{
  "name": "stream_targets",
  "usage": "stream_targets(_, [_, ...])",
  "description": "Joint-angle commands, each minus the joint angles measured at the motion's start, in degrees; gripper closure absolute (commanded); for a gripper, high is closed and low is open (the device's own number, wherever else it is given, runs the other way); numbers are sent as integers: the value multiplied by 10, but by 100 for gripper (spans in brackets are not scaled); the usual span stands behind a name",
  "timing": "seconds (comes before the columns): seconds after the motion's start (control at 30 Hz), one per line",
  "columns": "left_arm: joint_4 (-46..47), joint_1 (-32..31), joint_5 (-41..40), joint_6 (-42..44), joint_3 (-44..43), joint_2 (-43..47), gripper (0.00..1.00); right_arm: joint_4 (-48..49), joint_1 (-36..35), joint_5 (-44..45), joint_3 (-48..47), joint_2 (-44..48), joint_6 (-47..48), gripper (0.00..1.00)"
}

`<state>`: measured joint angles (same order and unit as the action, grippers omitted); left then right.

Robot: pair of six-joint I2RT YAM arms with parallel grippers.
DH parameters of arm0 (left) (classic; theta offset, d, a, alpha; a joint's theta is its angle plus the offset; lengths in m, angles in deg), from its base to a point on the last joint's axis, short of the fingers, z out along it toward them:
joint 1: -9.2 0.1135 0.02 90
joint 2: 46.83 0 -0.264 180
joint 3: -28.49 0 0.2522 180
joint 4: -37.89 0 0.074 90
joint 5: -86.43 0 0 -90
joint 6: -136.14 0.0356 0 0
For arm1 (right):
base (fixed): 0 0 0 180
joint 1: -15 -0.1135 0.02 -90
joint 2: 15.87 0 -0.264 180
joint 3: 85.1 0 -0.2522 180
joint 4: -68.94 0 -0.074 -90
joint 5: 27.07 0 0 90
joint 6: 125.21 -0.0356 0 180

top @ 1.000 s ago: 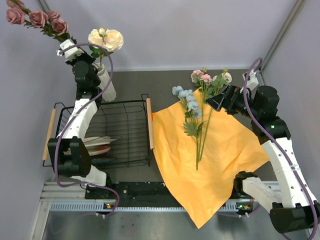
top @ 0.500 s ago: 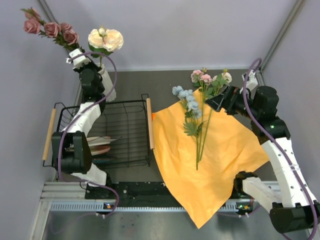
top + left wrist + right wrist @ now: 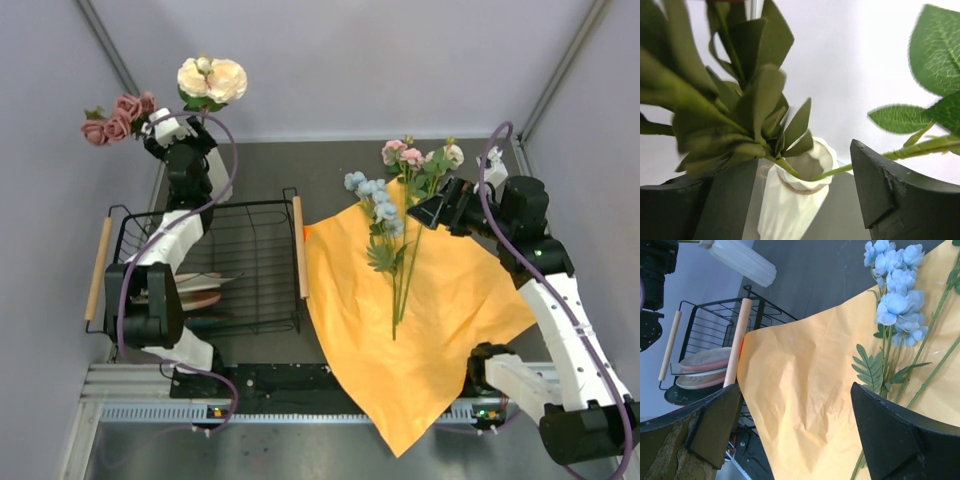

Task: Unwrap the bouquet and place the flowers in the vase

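The white rose's stem lies clear of the blue flowers (image 3: 375,197). My right gripper will next move down with a turn onto that stem, just below its leaves.
The white ribbed vase (image 3: 790,205) stands at the back left, mostly hidden behind my left arm in the top view. Two green stems enter its mouth: a cream rose (image 3: 211,78) stands up, and a mauve rose spray (image 3: 112,117) leans out to the left. My left gripper (image 3: 163,128) is open just above the rim, its fingers (image 3: 885,190) clear of the stems. The bouquet's orange wrap (image 3: 420,320) lies spread flat. On it lie pale blue flowers (image 3: 375,197) and pink roses (image 3: 408,154) on long stems. My right gripper (image 3: 425,208) hovers open over them, holding nothing.
A black wire dish rack (image 3: 240,215) with wooden handles holds plates (image 3: 195,290) between the vase and the orange wrap. Grey walls close in at the back and both sides. The wrap's near corner hangs over the table's front rail (image 3: 300,385).
My left gripper carried the mauve roses down to the vase and opened; the spray now leans lower and left. The right gripper shifted slightly left.
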<state>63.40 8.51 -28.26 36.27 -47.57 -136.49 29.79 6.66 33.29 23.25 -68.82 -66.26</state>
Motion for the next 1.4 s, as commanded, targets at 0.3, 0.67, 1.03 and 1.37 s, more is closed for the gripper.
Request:
stream_targets(0.3, [-331,2,124,-63,-112,78,9,10,3,-27,20,0,-7,6])
stream_targets(0.67, [-495,2,112,-62,-174,85,22,0,3,-30,30,13,0,6])
stream_targets(1.03, [-618,39,290,-90,-266,29,11,0,3,-37,37,-7,6,6])
stream_targets(1.37, [-570,39,409,-143,-70,186,1,-1,3,-46,55,-34,16,7])
